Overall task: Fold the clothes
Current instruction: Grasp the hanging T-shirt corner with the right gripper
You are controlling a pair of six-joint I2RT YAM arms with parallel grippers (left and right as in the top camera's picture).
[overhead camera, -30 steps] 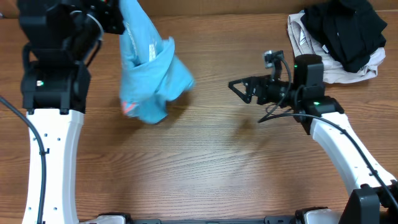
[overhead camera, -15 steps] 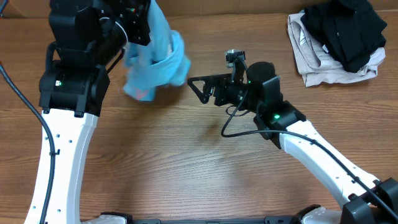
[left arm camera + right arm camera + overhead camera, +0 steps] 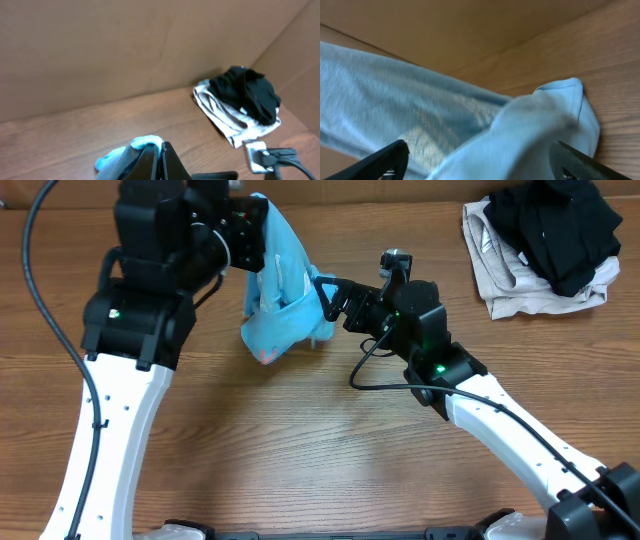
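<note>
My right gripper lowers next onto the shirt's hanging edge (image 3: 317,311) (image 3: 487,150), away from my left gripper, and closes, since the blue fabric is still beyond its spread fingers.
The light sky-blue t-shirt (image 3: 280,300) hangs bunched from my left gripper (image 3: 258,230), which is shut on a fold of it (image 3: 147,144) above the table's back middle. A red-pink bit of print shows at its lower end. My right gripper (image 3: 327,295) is open, its fingers spread just short of the shirt's right edge. In the right wrist view the blue fabric (image 3: 520,130) lies beyond the two fingertips (image 3: 480,160).
A black garment (image 3: 555,220) lies on a beige/grey garment (image 3: 500,260) at the back right corner; both show in the left wrist view (image 3: 245,95). A cardboard wall (image 3: 125,45) stands behind the wooden table (image 3: 330,450).
My left arm has carried the hanging shirt to the right. My right arm has swung left from the table's right side and its open fingers are now near the shirt's edge.
</note>
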